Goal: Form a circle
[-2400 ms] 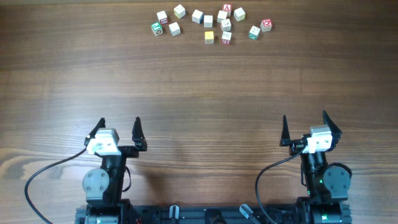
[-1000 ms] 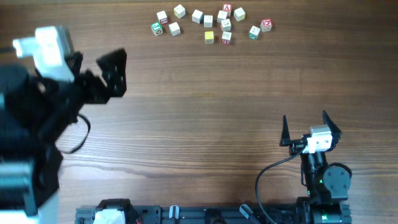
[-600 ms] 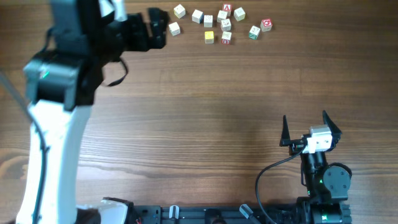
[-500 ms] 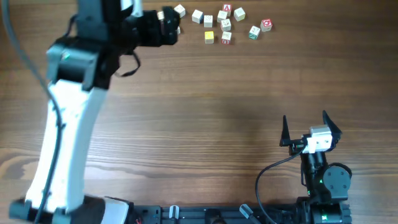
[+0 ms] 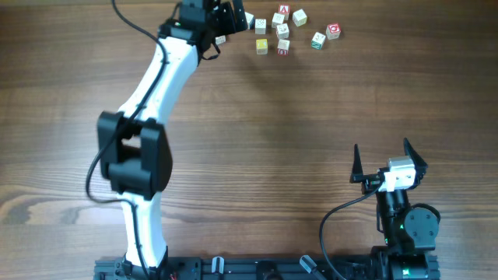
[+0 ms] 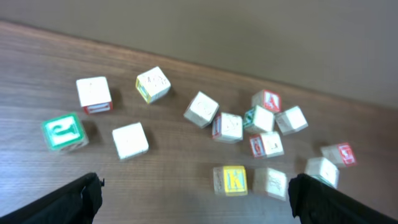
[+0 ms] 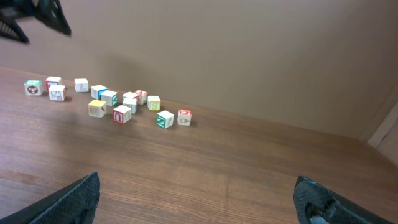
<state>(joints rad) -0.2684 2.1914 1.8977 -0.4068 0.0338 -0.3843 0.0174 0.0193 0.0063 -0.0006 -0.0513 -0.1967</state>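
I will next lower my left gripper's fingers down and to the left in the wrist view, around the pale cube point(image 5: 220, 40) point(image 6: 130, 140), because the cube's sides are free.
The cubes for the circle lie in a loose, irregular scatter at the far edge of the table. Among them are a yellow-faced K cube point(image 6: 231, 180) point(image 5: 261, 46), a green-marked cube point(image 6: 64, 132) at the left end, and a red-marked cube point(image 5: 333, 31) at the right end. My left gripper point(image 5: 233, 19) point(image 6: 199, 202) hovers open above the scatter's left part, with nothing between its fingers, and hides the leftmost cubes in the overhead view. My right gripper point(image 5: 381, 159) point(image 7: 199, 199) stands open and empty near the front right, far from the cubes point(image 7: 124, 102).
My left arm point(image 5: 148, 101) stretches from the front edge diagonally across the left half of the wooden table point(image 5: 311, 117). A plain beige wall point(image 7: 249, 50) rises just behind the cubes. The left gripper's head point(image 7: 31, 15) shows at the top left of the right wrist view.
My left arm has risen from its rest at the front left and swung out to the far edge, sliding rightwards over the cubes' left end. The right arm has not moved.
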